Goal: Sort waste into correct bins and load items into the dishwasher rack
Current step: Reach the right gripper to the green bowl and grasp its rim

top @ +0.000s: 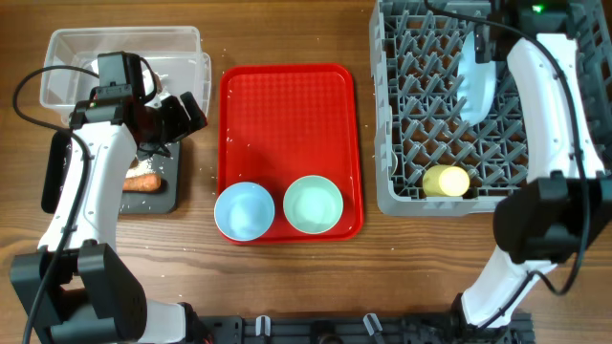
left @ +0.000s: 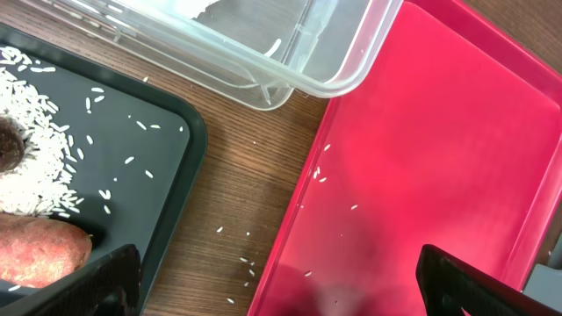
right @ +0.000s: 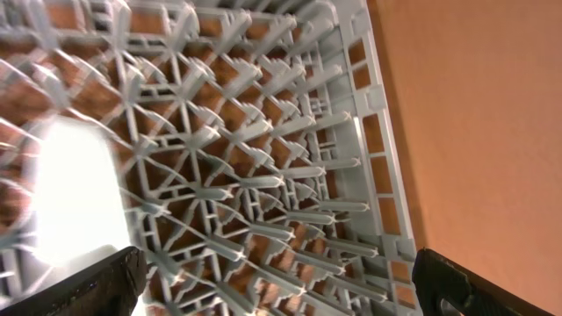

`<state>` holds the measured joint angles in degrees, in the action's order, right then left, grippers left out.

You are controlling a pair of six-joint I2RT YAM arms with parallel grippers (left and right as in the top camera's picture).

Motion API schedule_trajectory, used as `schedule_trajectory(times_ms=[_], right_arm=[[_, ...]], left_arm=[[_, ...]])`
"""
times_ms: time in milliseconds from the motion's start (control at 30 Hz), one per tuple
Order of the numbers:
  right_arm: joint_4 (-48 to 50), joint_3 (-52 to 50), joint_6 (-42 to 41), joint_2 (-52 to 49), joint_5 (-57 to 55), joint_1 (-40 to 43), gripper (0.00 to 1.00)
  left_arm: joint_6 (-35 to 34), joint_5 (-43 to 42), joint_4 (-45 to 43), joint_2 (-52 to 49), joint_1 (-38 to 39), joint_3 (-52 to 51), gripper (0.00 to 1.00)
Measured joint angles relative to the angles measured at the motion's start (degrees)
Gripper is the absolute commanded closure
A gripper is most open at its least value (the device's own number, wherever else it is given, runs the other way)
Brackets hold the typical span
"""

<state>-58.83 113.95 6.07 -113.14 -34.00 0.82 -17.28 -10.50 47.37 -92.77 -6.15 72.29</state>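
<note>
My right gripper goes back and to the left in the overhead view next, then down onto the pale green bowl's rack-side rim [top: 339,199], as that rim is nearest.
My left gripper [top: 186,113] [left: 281,294] is open and empty, above the gap between the black tray [top: 168,199] [left: 149,167] and the red serving tray [top: 287,115] [left: 439,158]. The black tray holds rice [left: 35,167], a brown lump [left: 7,145] and the carrot [top: 143,182] [left: 39,250]. The clear tub [top: 124,48] [left: 263,44] stands behind it. My right gripper [top: 478,43] [right: 281,285] is open over the grey rack [top: 421,105] [right: 263,158], near the upright light blue plate [top: 478,91] [right: 70,193]. The yellow cup [top: 447,181] lies in the rack. Wrapper, tissue and spoon are out of view.
The light blue bowl [top: 244,210] and the pale green bowl [top: 313,204] sit at the front of the red tray. Stray rice grains [left: 246,263] lie on the wood and on the red tray.
</note>
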Motion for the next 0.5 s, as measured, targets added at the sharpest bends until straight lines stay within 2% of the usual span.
schedule_trajectory(times_ms=[167, 233, 267, 367, 433, 500], right_arm=[[-0.7, -0.1, -0.5, 12.4, 8.9, 0.0, 0.00], [-2.5, -0.1, -0.8, 16.1, 20.6, 0.0, 0.00], [-3.1, -0.1, -0.9, 18.1, 33.0, 0.0, 0.01], [-4.7, -0.1, -0.9, 18.4, 50.9, -0.7, 0.06], [-7.3, -0.1, -1.2, 17.4, 57.5, -2.6, 0.10], [-10.8, -0.2, -1.4, 15.8, 59.2, -6.1, 0.12]], left_arm=[[0.0, 0.0, 0.0, 0.0, 0.0, 0.0, 0.00], [0.0, 0.0, 0.0, 0.0, 0.0, 0.0, 0.00], [0.0, 0.0, 0.0, 0.0, 0.0, 0.0, 0.00], [0.0, 0.0, 0.0, 0.0, 0.0, 0.0, 0.00], [0.0, 0.0, 0.0, 0.0, 0.0, 0.0, 0.00], [0.0, 0.0, 0.0, 0.0, 0.0, 0.0, 0.00]])
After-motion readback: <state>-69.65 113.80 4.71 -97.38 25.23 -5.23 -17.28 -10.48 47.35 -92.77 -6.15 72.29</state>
